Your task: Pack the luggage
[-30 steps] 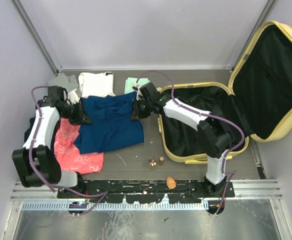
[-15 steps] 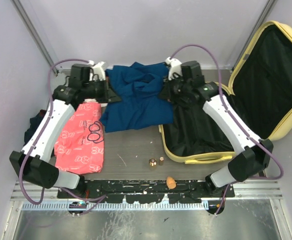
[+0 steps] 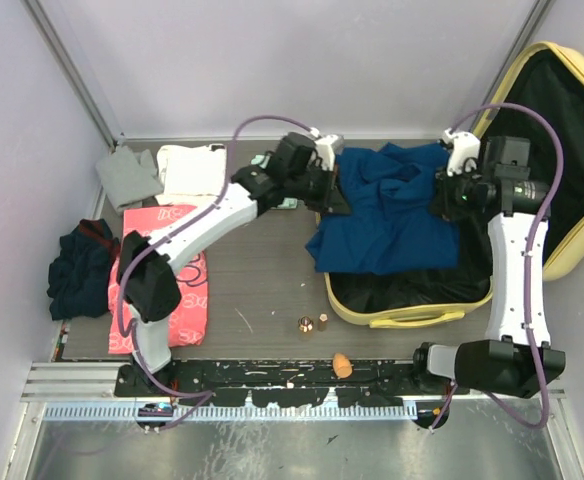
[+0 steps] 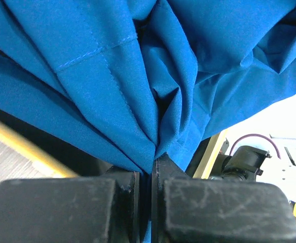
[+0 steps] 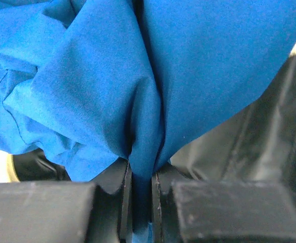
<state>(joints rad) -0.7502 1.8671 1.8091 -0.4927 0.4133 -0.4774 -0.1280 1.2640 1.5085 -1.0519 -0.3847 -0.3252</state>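
Note:
I will move my left gripper down and to the right in the top view, into the open luggage, and let go, because the garment's edge still hangs over the luggage's rim.
The pale yellow luggage [image 3: 404, 317] lies open at the right, its black-lined lid [image 3: 562, 130] propped up. A blue garment [image 3: 387, 215] hangs between both grippers over the open luggage, its lower edge draped across the left rim. My left gripper [image 3: 330, 192] is shut on the garment's left end, with cloth pinched between its pads in the left wrist view [image 4: 148, 177]. My right gripper [image 3: 446, 197] is shut on the right end, with cloth bunched between its pads in the right wrist view [image 5: 140, 187].
On the table left of the luggage lie a pink printed garment [image 3: 162, 300], a dark blue bundle [image 3: 80, 268], a grey cloth [image 3: 130, 175] and a white cloth [image 3: 190, 167]. Two small copper-coloured items [image 3: 312, 323] and an orange piece [image 3: 342, 364] sit near the front edge.
Both arms have carried the blue garment to the right, from over the table's middle and back to above the open luggage. The pink garment lies uncovered.

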